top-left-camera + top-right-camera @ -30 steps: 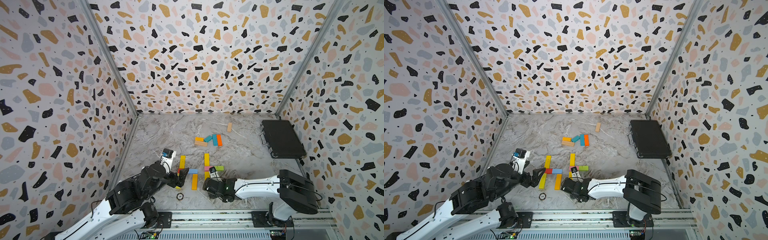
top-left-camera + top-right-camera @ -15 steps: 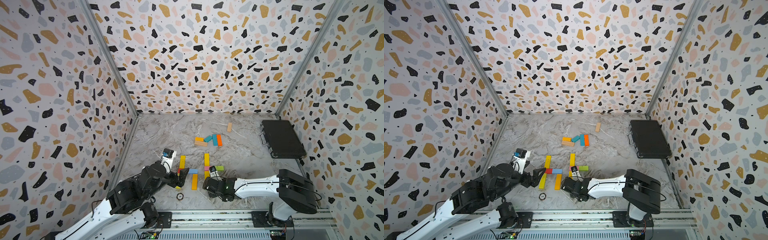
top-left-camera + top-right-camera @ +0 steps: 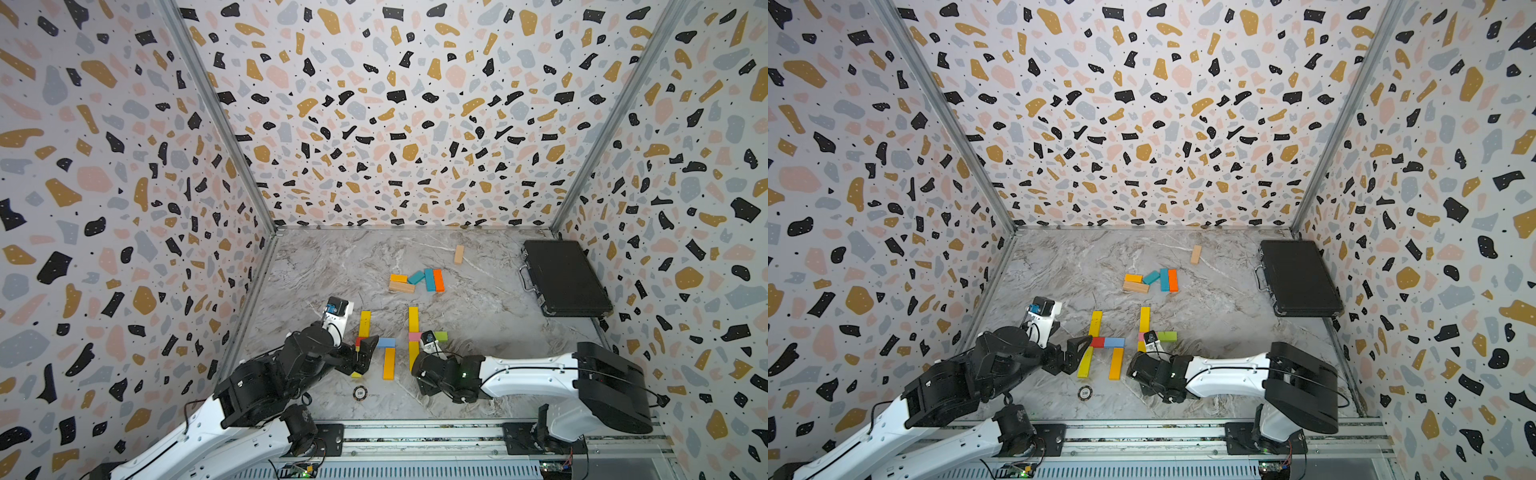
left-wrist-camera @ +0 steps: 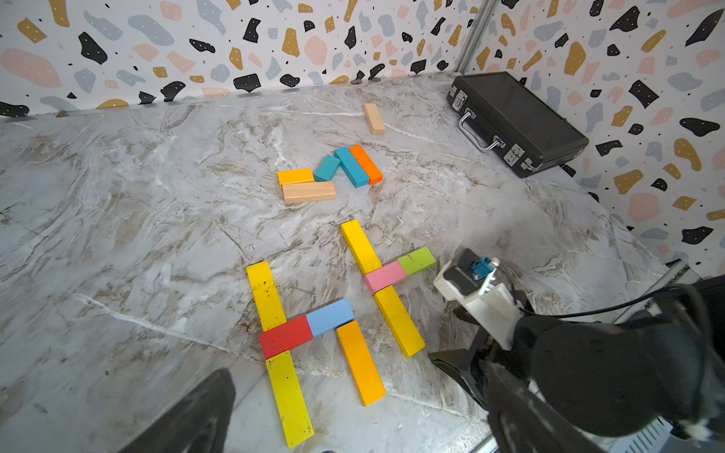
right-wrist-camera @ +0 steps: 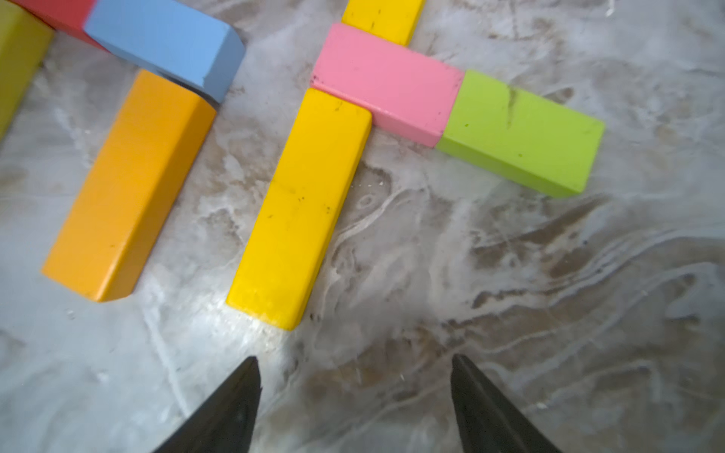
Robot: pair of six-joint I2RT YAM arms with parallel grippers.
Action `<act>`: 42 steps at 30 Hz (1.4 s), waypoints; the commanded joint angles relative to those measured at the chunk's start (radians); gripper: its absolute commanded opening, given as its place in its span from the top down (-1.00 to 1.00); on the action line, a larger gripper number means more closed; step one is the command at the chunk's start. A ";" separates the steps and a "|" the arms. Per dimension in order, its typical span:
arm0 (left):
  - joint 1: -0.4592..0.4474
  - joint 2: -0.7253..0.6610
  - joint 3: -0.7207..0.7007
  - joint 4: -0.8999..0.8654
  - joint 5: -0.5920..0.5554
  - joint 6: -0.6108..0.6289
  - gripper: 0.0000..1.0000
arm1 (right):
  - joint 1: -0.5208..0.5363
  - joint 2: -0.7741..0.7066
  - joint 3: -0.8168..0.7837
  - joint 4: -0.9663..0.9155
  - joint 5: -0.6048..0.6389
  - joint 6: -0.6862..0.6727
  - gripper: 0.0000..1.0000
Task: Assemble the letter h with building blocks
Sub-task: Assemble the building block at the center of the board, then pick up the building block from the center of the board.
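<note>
The green block is missing a leg, so my right gripper will move outward next, onto the near end of the loose orange block (image 3: 439, 286).
Near the front of the marble floor, one group of building blocks lies flat: a long yellow (image 3: 365, 323), red (image 4: 285, 336), light blue (image 3: 386, 342), orange (image 3: 389, 363) and a lower yellow (image 4: 289, 397). Beside it lies a second group: yellow (image 3: 413, 319), pink (image 5: 386, 84), green (image 5: 518, 131) and a lower yellow block (image 5: 300, 208). My left gripper (image 3: 365, 353) hangs open over the red block's left end, holding nothing. My right gripper (image 5: 355, 362) is open over bare marble, just short of the lower yellow block's near end.
Loose blocks lie farther back: amber (image 3: 398, 277), plain wood (image 3: 401, 286), two teal (image 3: 428, 279), orange (image 3: 438, 280) and a small wooden one (image 3: 458, 254). A black case (image 3: 563, 278) lies at the right wall. A small round disc (image 3: 360, 392) sits near the front rail.
The right gripper's jaws have spread a little wider. The blocks and the left arm have not visibly moved.
</note>
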 commanded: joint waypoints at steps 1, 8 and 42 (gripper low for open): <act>0.005 -0.009 0.003 0.025 -0.011 0.011 -0.98 | -0.013 -0.135 0.030 -0.087 0.017 -0.069 -0.57; 0.005 -0.010 -0.001 0.031 -0.015 0.013 -0.98 | -0.316 -0.080 0.206 -0.148 -0.103 -0.221 -0.57; 0.013 0.002 -0.003 0.030 -0.014 0.008 -0.98 | -0.705 0.658 0.765 -0.197 -0.192 -0.392 -0.42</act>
